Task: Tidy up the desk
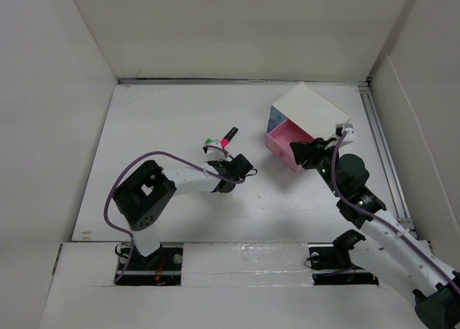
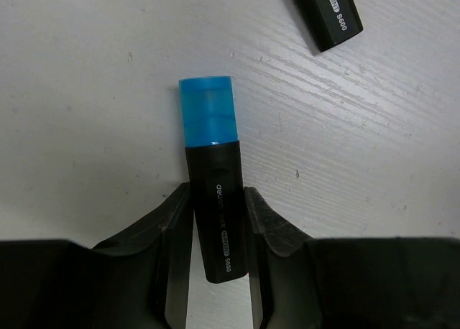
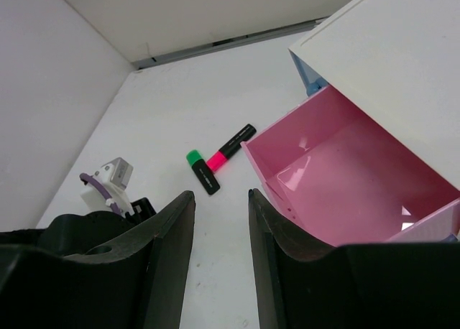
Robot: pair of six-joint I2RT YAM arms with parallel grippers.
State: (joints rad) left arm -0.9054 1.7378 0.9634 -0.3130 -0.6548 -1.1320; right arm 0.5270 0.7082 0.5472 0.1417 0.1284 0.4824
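I will next raise my left gripper, move it to the right in the top view and let go of the black highlighter over the open pink drawer, because the bottom of the drawer is empty.
The white desk carries several highlighters. My left gripper is low on the desk and shut on a black highlighter with a blue cap, its jaws pressing both sides of the body. A pink-capped highlighter and a green-capped one lie just beyond it; both also show in the right wrist view, the pink one and the green one. My right gripper is open and empty, beside the open pink drawer.
A small white drawer box stands at the back right, its pink drawer pulled out and empty. A black highlighter end lies close beyond the blue one. White walls enclose the desk; a rail runs along its right edge.
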